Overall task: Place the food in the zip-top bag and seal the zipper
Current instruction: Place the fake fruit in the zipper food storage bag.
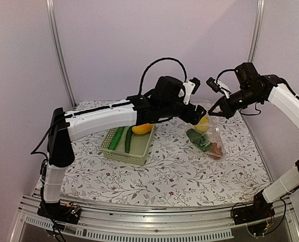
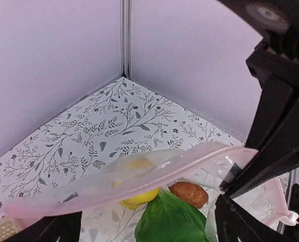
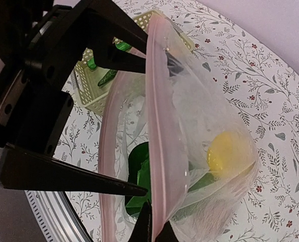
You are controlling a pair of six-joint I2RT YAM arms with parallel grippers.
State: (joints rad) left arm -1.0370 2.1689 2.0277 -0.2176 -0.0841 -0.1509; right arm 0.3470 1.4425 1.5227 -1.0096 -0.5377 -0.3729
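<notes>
My left gripper is to go to the left in the top view and down onto the orange-yellow piece, because that food is still in the basket.
The zip-top bag hangs above the table, its mouth held up by my right gripper, which is shut on the pinkish zipper. Through the plastic I see a yellow piece of food, a leafy green piece and a brown piece. My left gripper is at the bag's mouth, open, its fingers spread wide with nothing between them. More food stays in the basket: two green cucumbers and an orange-yellow piece.
The pale green lattice basket stands left of the bag, under the left arm. A floral cloth covers the table. Lilac walls close in at the back and sides.
</notes>
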